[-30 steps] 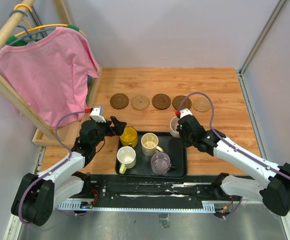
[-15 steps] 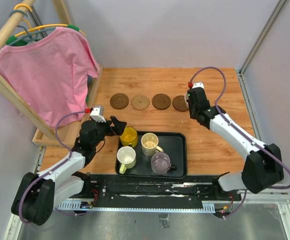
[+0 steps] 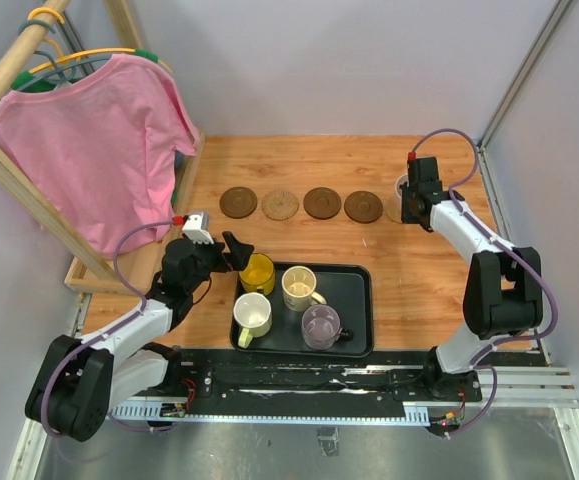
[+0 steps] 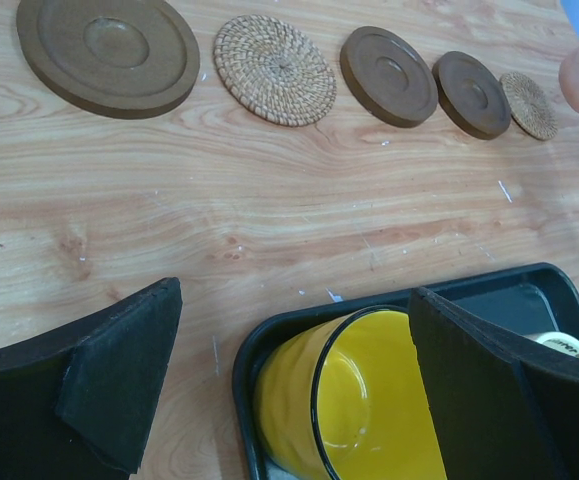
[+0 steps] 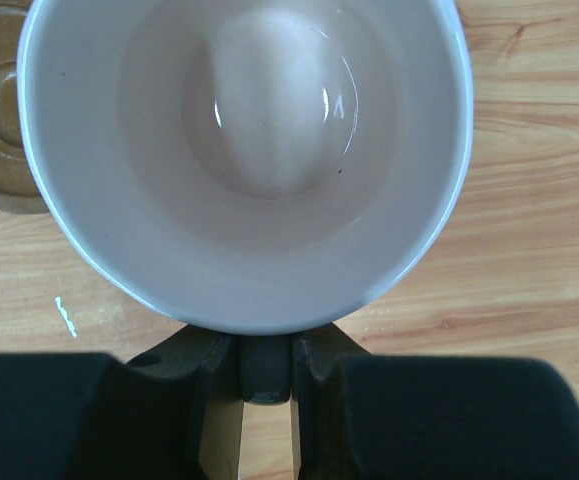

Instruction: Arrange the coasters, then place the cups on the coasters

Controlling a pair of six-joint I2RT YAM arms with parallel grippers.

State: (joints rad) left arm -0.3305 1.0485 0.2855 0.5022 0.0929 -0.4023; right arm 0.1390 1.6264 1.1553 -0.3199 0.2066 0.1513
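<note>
The tan end coaster (image 3: 395,209) is below my right gripper. My right gripper will next go down to set the pale pink cup on that coaster and let go of the cup's handle.
Five coasters lie in a row on the wooden table: dark brown (image 3: 238,202), tan woven (image 3: 281,205), dark brown (image 3: 322,203), dark brown (image 3: 363,207), and a tan one (image 4: 527,105) at the right end. My right gripper (image 3: 409,196) is shut on the handle of the pale pink cup (image 5: 249,150), holding it upright over that right end. Whether the cup touches the coaster I cannot tell. My left gripper (image 4: 299,390) is open, its fingers above and beside the yellow cup (image 4: 359,410) without touching it. The cream (image 3: 299,288), white (image 3: 252,315) and grey-purple (image 3: 320,325) cups stand in the tray.
The black tray (image 3: 357,300) sits at the near middle of the table. A wooden rack with a pink shirt (image 3: 99,150) stands along the left edge. Grey walls close the back and right side near my right arm.
My right arm has carried the pink cup from beside the tray's right corner to the far right end of the coaster row. The left arm has stayed still and open.
</note>
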